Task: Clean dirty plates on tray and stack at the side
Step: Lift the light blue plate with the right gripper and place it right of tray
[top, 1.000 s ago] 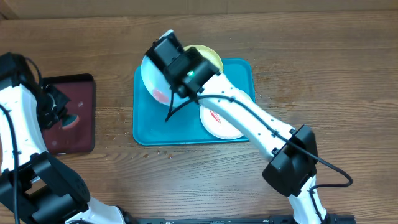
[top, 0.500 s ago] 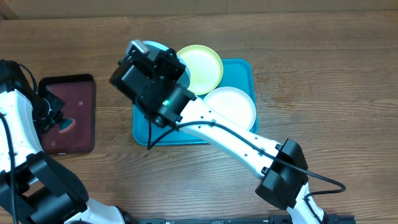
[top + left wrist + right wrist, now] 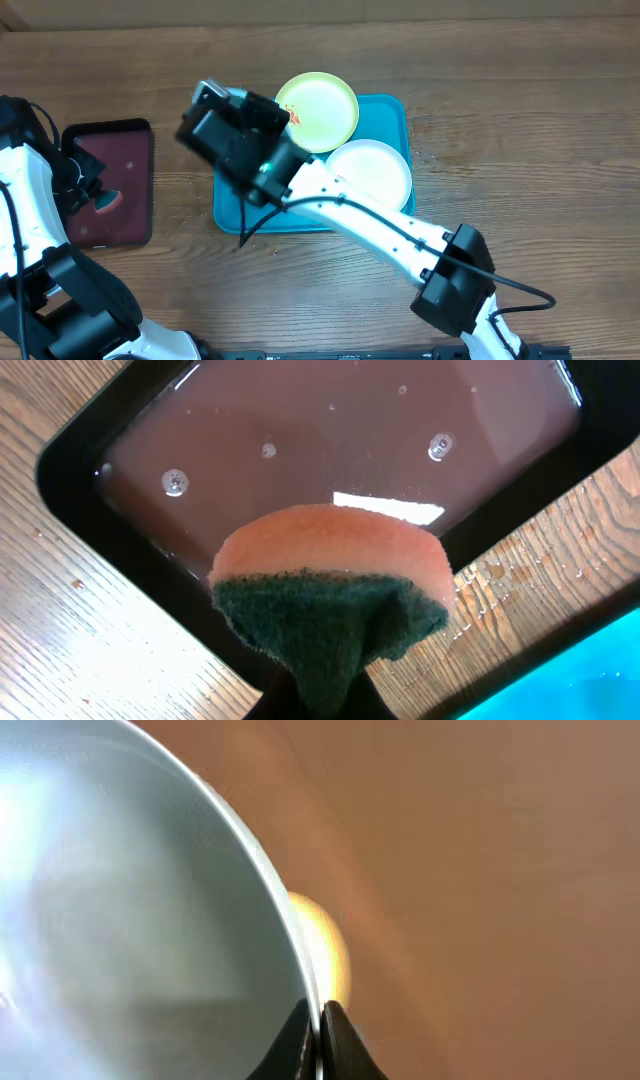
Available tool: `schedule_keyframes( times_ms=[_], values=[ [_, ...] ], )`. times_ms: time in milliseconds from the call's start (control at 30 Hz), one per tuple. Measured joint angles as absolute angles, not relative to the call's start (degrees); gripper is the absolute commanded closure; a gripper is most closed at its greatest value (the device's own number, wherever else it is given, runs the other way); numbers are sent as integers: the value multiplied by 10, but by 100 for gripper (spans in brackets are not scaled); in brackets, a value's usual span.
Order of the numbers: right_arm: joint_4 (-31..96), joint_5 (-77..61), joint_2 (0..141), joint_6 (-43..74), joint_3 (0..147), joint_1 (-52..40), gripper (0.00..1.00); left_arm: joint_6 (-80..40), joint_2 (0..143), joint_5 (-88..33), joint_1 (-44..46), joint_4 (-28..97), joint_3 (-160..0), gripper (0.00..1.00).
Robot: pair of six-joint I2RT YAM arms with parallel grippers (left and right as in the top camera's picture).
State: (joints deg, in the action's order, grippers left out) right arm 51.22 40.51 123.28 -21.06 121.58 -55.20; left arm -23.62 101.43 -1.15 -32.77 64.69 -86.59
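Observation:
The robot's right gripper should carry the plate to the right in the overhead view and down onto the table next to the turquoise tray, because that spot is empty.
My right gripper is shut on the rim of the light blue plate, which fills the left of the right wrist view. Overhead, the right wrist hangs over the left end of the turquoise tray and hides most of that plate. A yellow-green plate with a red smear lies at the tray's far edge. A white plate lies on the tray's right side. My left gripper is shut on an orange and green sponge over the maroon tray.
The black-rimmed maroon tray holds a shallow film of liquid and sits left of the turquoise tray. The left arm stands along the table's left edge. Bare wooden table lies to the right of the turquoise tray.
My right arm has swung left with the light blue plate, from over the tray's middle to its left end, uncovering the yellow-green and white plates. The left arm has barely moved.

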Motion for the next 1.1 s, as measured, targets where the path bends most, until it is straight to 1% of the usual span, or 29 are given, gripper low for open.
schedule_keyframes(
  times_ms=[67, 200, 300, 433, 567, 667, 767, 867, 1100],
  values=[
    [527, 359, 1233, -203, 1216, -531, 96, -236, 1014, -16, -328, 647, -866, 96],
    [528, 359, 1232, -145, 1216, -489, 96, -236, 1014, -24, -328, 646, -866, 96],
    [533, 319, 1224, -103, 1216, -452, 96, -236, 1014, -28, -328, 646, -866, 96],
    [555, 149, 1206, -38, 1216, -361, 96, -236, 1014, -32, -328, 645, -866, 96],
    [588, -41, 1203, 31, 1219, -218, 96, -236, 1014, -37, -328, 645, -866, 96],
    [631, -119, 1207, 60, 1219, -120, 96, -236, 1014, -39, -328, 645, -866, 96],
    [681, -149, 1215, 76, 1220, -45, 96, -236, 1014, -39, -328, 642, -866, 96],
    [713, -156, 1228, 83, 1220, 3, 96, -236, 1014, -39, -328, 642, -866, 96],
    [694, -145, 1248, 90, 1195, 90, 96, -236, 1014, -41, -327, 642, -866, 96]
  ],
)
